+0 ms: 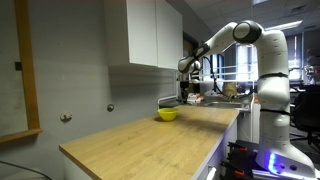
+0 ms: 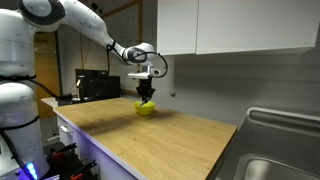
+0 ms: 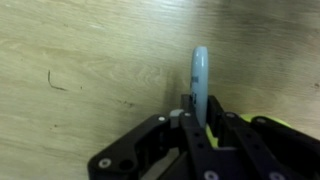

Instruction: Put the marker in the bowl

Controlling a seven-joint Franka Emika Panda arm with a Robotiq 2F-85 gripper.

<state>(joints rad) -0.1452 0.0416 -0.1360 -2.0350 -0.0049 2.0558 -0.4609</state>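
Note:
I can see only a sliver of the yellow bowl, so I will move my gripper over the bowl's middle (image 1: 168, 112) next, then lower it to release the marker.
The yellow bowl (image 1: 167, 114) sits on the wooden counter and shows in both exterior views (image 2: 146, 108). My gripper (image 2: 147, 88) hangs just above it, also seen in an exterior view (image 1: 186, 88). In the wrist view the gripper (image 3: 198, 118) is shut on the marker (image 3: 200, 75), which looks pale blue-grey here and sticks out past the fingertips. A sliver of the yellow bowl (image 3: 265, 118) shows under the fingers. The marker shows as a small grey stick in exterior view 2 but is hard to make out in exterior view 1.
The wooden counter (image 1: 150, 140) runs along a grey wall under white cabinets (image 1: 150, 35). A metal sink (image 2: 275, 150) lies at one end of the counter. Cluttered desks and equipment stand behind the robot's base.

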